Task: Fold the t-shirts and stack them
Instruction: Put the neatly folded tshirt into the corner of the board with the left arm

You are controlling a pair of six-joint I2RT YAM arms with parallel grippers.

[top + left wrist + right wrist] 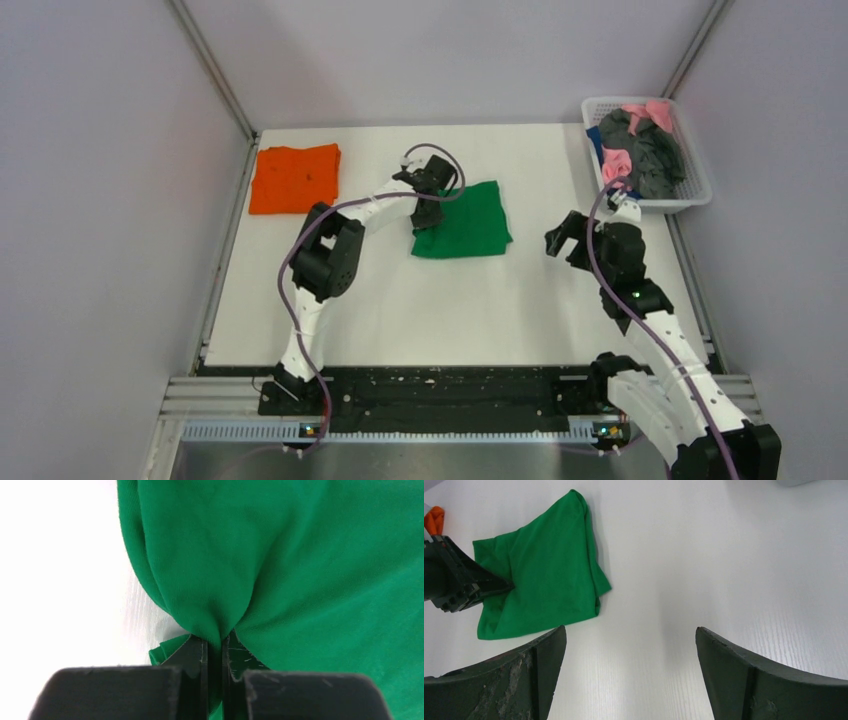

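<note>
The orange t-shirt lies folded flat, so my left gripper will rise, move left in the top view and lower to release the green t-shirt onto it.
A folded bright green t-shirt lies mid-table. My left gripper is shut on its left edge; in the left wrist view the cloth bunches into a pinch between the closed fingers. The shirt also shows in the right wrist view. A folded bright orange t-shirt lies flat at the far left of the table. My right gripper is open and empty, hovering right of the green shirt, its fingers wide apart over bare table.
A white basket at the far right corner holds pink, dark grey and blue garments. Metal frame posts and grey walls border the table. The arm bases stand at the near edge.
</note>
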